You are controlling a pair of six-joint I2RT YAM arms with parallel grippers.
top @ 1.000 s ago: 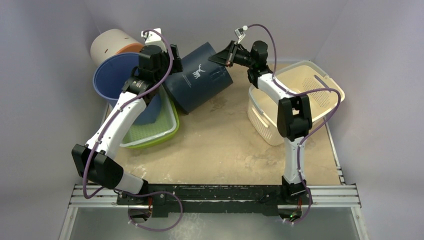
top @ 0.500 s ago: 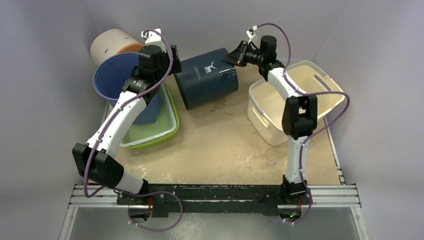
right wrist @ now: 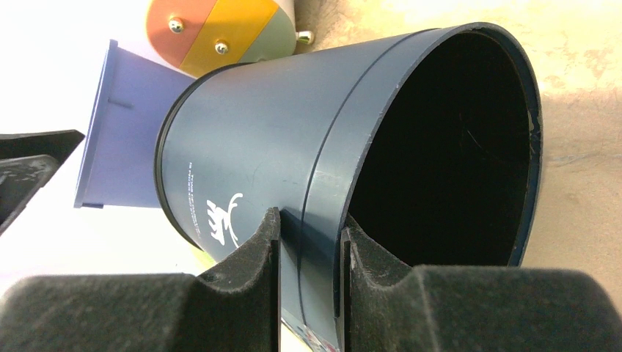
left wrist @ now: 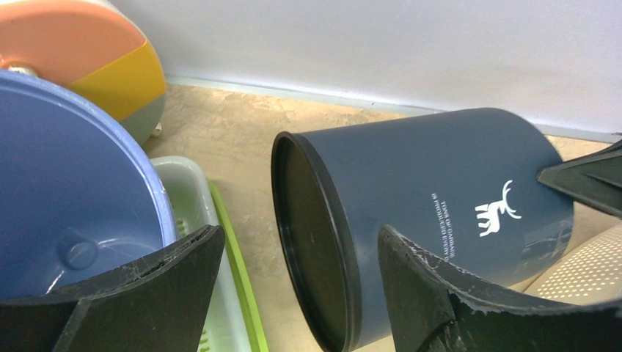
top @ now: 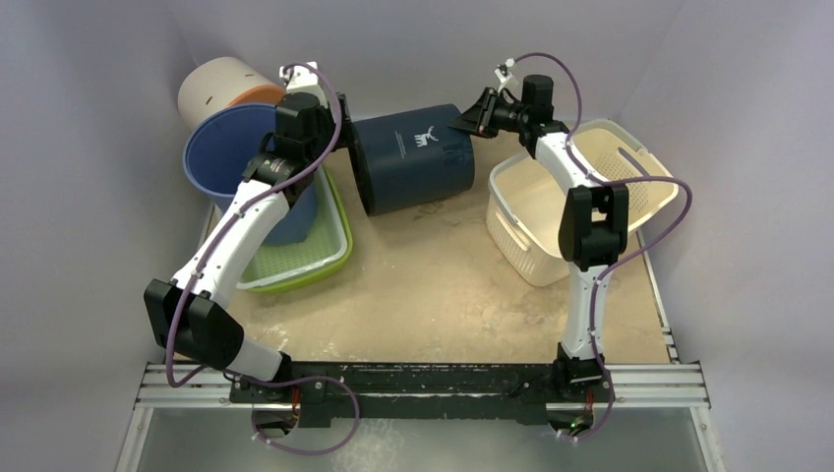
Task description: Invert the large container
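Note:
The container's hollow base has room for one finger inside. My left gripper needs to go toward the right in the top view next and turn onto the container's base rim (top: 355, 150) (left wrist: 334, 202).
The large container (top: 413, 162) is a dark navy bucket with a white deer mark. It lies on its side at the back of the table, with its open mouth facing right and its base facing left. My right gripper (top: 472, 116) is shut on the mouth's rim wall (right wrist: 323, 198), one finger inside and one outside. My left gripper (top: 346, 126) is open and empty, just left of the container's base (left wrist: 315, 242). In the left wrist view its fingers (left wrist: 169, 271) stand either side of the base rim without touching it.
A blue tub (top: 231, 157) sits in a green-rimmed tray (top: 305, 251) at the left. A cream drum with an orange end (top: 221, 88) lies behind the tub. A cream perforated basket (top: 590, 197) stands at the right, close to the container's mouth. The back wall is near.
My right gripper has swung down and to the right with the rim in its grip. The container has turned from a slant to lying across the back. The left gripper has barely moved.

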